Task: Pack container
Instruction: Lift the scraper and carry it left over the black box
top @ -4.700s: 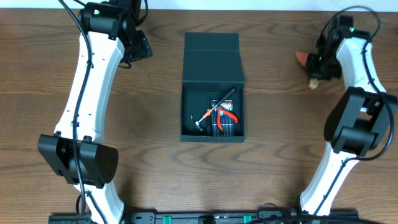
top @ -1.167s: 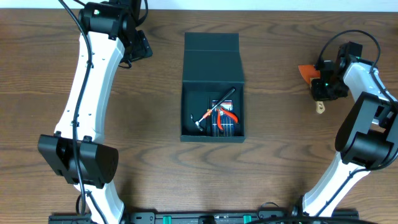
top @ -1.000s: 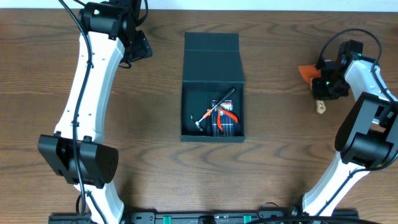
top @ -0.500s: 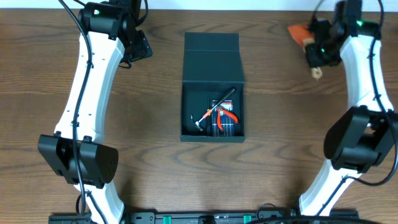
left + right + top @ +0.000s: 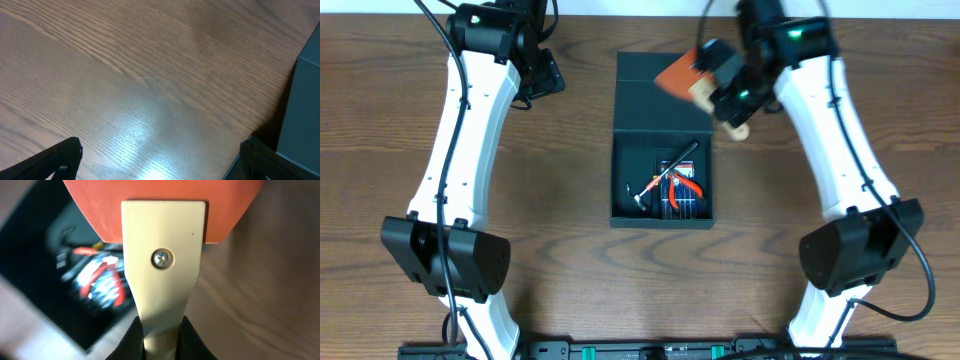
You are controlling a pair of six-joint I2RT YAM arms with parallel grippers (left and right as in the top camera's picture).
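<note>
The lid is lying open, so my right gripper will next move back and to the left in the overhead view, then go down into the container to let go of the scraper.
The container is a dark box in the table's middle, its flap lid folded back. Inside lie red-handled pliers and a dark-handled tool. My right gripper is shut on the cream handle of a scraper with an orange blade, held above the lid's right edge. In the right wrist view the scraper fills the frame, my right gripper pinches its handle, and the container lies blurred below left. My left gripper stands open over bare table left of the lid; in its wrist view the left gripper holds nothing.
The container's side wall shows at the right edge of the left wrist view. Brown wooden table surrounds the box on all sides. Both arm bases stand at the near table edge.
My right arm has carried the scraper from the far right of the table leftward to above the container's lid. The left arm has not moved.
</note>
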